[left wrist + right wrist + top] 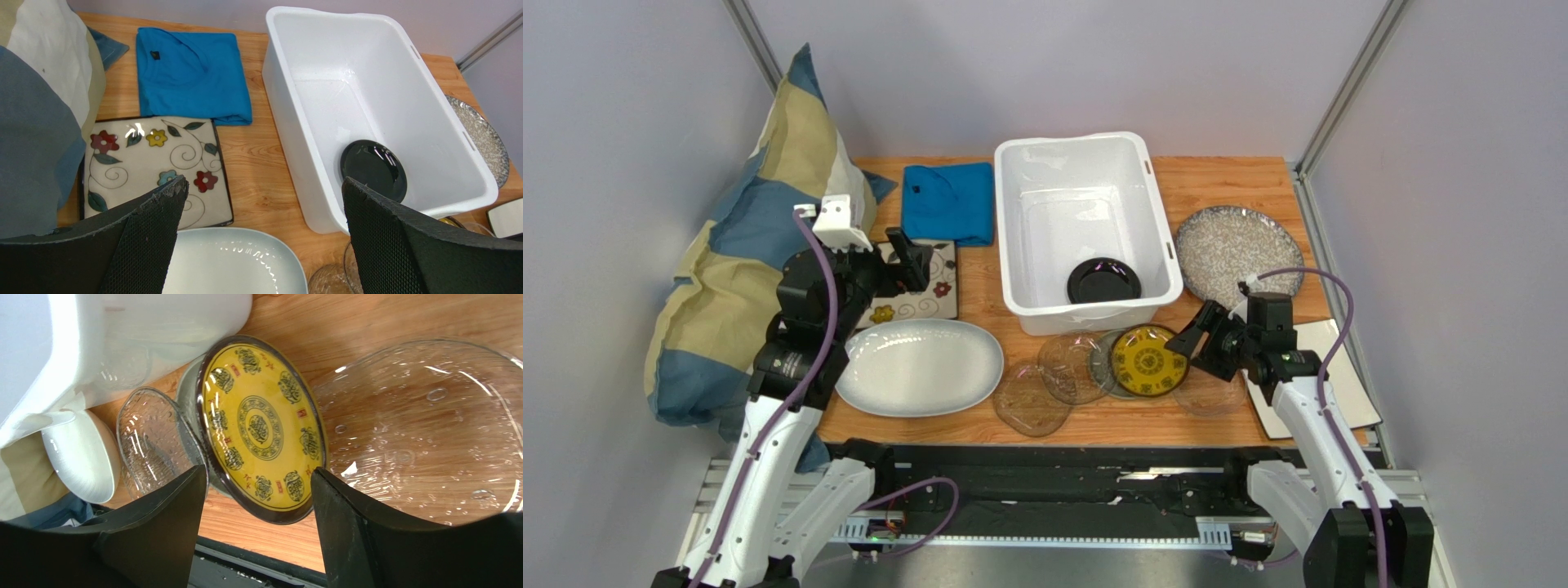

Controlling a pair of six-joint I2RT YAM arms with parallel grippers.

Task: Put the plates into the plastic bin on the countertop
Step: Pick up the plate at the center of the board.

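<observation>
The right gripper's open fingers reach past the glass plate's rim over the yellow plate, so the right gripper needs to move toward the clear glass plate and down onto the yellow plate's rim.
The white plastic bin point(1019, 233) stands at the middle back of the countertop point(1216, 181) with a small black plate point(1103, 281) inside. In front of it lie a yellow patterned plate point(1149, 359), small glass plates point(1071, 366) and a white oval platter point(922, 366). A floral square plate point(928, 298) lies left of the bin and a grey-speckled round plate point(1238, 250) to its right. My left gripper point(913, 260) is open above the floral plate point(153, 156). My right gripper point(1192, 338) is open, low at the near edge of the yellow plate point(261, 425).
A folded blue cloth point(949, 202) lies behind the floral plate. A blue and cream pillow point(744, 245) leans at the left wall. A large clear glass plate point(423, 429) lies under my right gripper. A white square plate point(1342, 386) lies under the right arm.
</observation>
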